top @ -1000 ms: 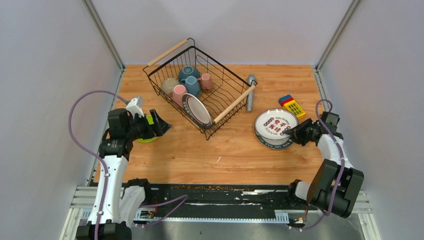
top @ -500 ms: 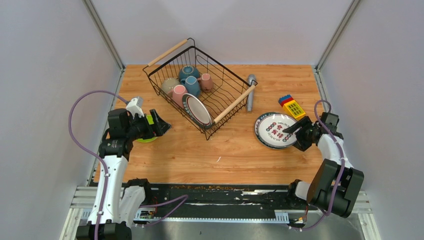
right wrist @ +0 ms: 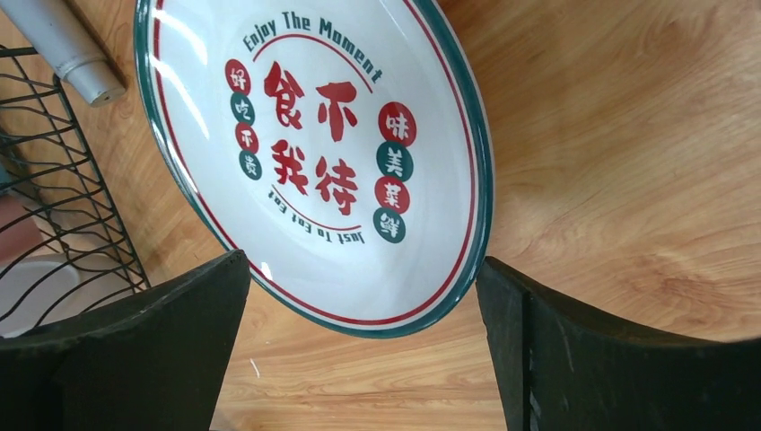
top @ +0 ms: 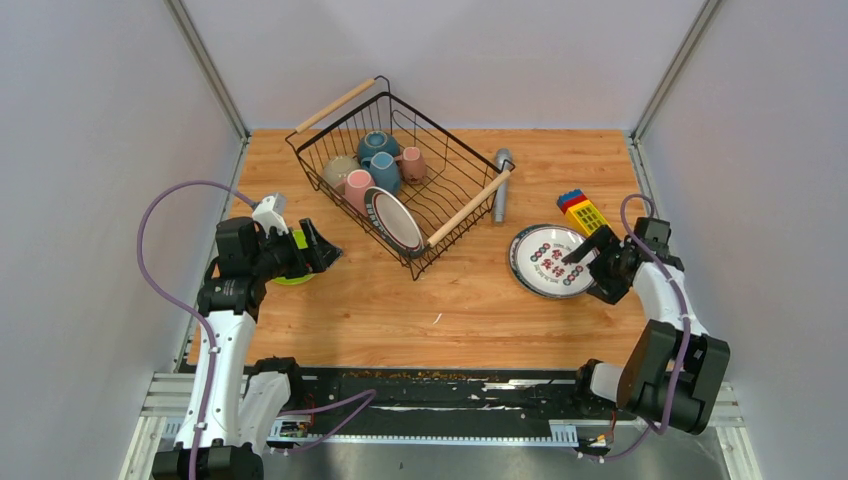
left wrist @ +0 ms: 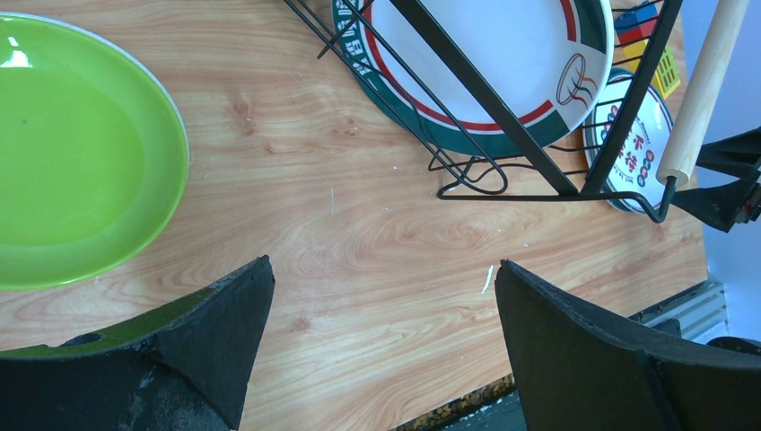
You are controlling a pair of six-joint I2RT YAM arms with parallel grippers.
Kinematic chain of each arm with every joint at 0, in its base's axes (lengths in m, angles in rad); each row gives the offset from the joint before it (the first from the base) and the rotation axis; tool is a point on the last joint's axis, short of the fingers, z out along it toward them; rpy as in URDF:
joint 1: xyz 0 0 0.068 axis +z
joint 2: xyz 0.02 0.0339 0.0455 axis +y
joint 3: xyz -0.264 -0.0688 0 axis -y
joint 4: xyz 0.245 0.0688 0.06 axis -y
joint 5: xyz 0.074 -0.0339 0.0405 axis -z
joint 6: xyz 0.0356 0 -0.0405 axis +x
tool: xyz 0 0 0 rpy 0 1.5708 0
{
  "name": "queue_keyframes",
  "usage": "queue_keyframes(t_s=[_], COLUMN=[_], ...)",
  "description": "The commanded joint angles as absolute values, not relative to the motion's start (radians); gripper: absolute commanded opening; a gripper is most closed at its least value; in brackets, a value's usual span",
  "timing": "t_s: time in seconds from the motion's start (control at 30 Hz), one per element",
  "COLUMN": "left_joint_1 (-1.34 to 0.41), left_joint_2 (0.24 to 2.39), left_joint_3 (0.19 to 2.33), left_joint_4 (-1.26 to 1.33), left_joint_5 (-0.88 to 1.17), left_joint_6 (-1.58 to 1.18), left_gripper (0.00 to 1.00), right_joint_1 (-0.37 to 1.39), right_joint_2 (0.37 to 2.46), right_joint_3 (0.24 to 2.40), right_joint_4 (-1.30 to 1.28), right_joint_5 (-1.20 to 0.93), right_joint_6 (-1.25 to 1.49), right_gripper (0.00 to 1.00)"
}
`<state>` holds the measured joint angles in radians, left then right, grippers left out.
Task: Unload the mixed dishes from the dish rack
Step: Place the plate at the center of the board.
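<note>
I need to lift my right gripper next, move it left in the top view and lower it onto the racked plate's upper rim [top: 408, 209], because that plate is still standing in the rack.
The black wire dish rack [top: 470, 207] stands at the back centre. It holds a white plate with a teal and red rim [top: 393, 220], two pink mugs [top: 357, 187], blue-grey pieces [top: 380, 160] and a beige bowl [top: 338, 170]. A second white patterned plate [top: 545, 260] lies flat on the table at the right. My right gripper [top: 583, 270] is open at its near-right rim, and the rim [right wrist: 314, 153] sits just ahead of the spread fingers [right wrist: 363, 269], untouched. My left gripper [top: 320, 250] is open and empty [left wrist: 386, 278], next to the lime-green plate [left wrist: 72, 153] on the table at the left.
A grey cylinder [top: 502, 185] lies beside the rack's right handle. A yellow, red and blue toy block [top: 585, 212] sits just behind the right plate. The rack's near corner [left wrist: 547, 189] stands close ahead of the left gripper.
My right gripper has opened and let go of the patterned plate, which has settled flat on the table. The left arm has not moved.
</note>
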<state>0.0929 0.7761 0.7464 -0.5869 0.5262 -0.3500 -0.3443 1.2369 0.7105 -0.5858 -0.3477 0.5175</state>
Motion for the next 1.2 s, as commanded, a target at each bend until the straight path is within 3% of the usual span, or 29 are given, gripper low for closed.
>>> queue_keyframes(t_s=[0.0, 0.47, 1.17], left_joint_1=[0.093, 0.093, 0.094], left_joint_2=[0.773, 0.776, 0.764], left_joint_3=[0.744, 0.744, 0.748], left_joint_4=[-0.560, -0.558, -0.561], left_joint_5=[0.542, 0.547, 0.546], left_joint_6=[-0.348, -0.348, -0.347], left_gripper=[1.00, 1.00, 1.00], right_joint_1=[-0.303, -0.093, 0.586], right_joint_2=[1.249, 1.238, 1.240], right_joint_3=[0.772, 0.904, 1.324], right_joint_4=[-0.598, -0.653, -0.568], right_joint_5=[-0.262, -0.034, 0.362], right_joint_6=[0.489, 0.473, 0.134], right_gripper=[1.00, 1.00, 0.99])
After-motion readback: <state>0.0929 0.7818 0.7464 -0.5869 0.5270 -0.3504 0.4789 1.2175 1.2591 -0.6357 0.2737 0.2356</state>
